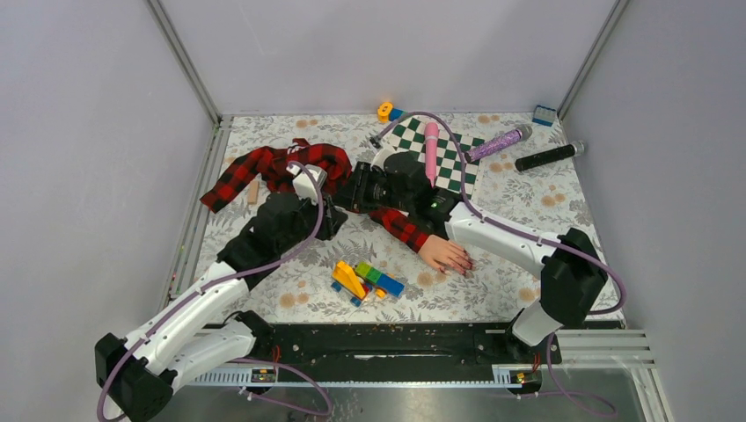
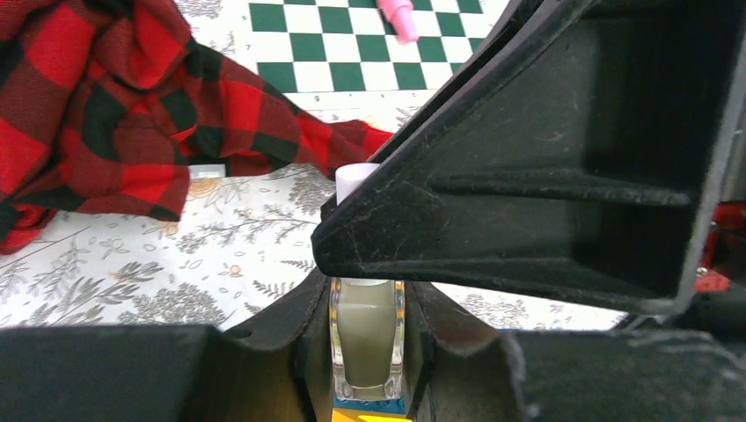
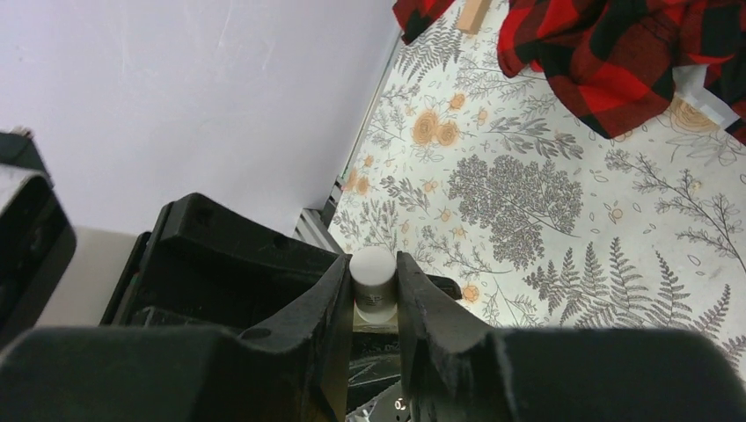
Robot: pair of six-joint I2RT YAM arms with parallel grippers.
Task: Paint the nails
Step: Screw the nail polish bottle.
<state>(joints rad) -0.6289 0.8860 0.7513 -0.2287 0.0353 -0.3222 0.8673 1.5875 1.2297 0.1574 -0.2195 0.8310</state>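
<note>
My left gripper carries the bottle [image 2: 367, 338] to the right in the top view, toward the plaid sleeve [image 2: 295, 136], and releases it next, since my right gripper holds the bottle's cap.
A small glass bottle [image 2: 367, 338] of pale polish stands upright between my left gripper's [image 2: 367, 352] jaws, which are shut on its body. My right gripper [image 3: 374, 290] is shut on the bottle's white cap [image 3: 373, 274], and its black finger [image 2: 545, 176] crosses above the bottle in the left wrist view. The two grippers meet near the table's middle [image 1: 352, 195]. The pale mannequin hand [image 1: 442, 253] lies to the right on the floral cloth, its plaid sleeve [image 1: 400, 227] running up-left. Its dark-red nails [image 1: 464, 265] point right, apart from both grippers.
A pile of coloured bricks [image 1: 365, 280] lies in front of the hand. A crumpled plaid shirt [image 1: 273, 167] is at the back left. At the back right, a green chessboard [image 1: 449, 158] carries a pink tube [image 1: 431, 149]. Purple [image 1: 497, 142] and black [image 1: 547, 156] tubes lie beyond.
</note>
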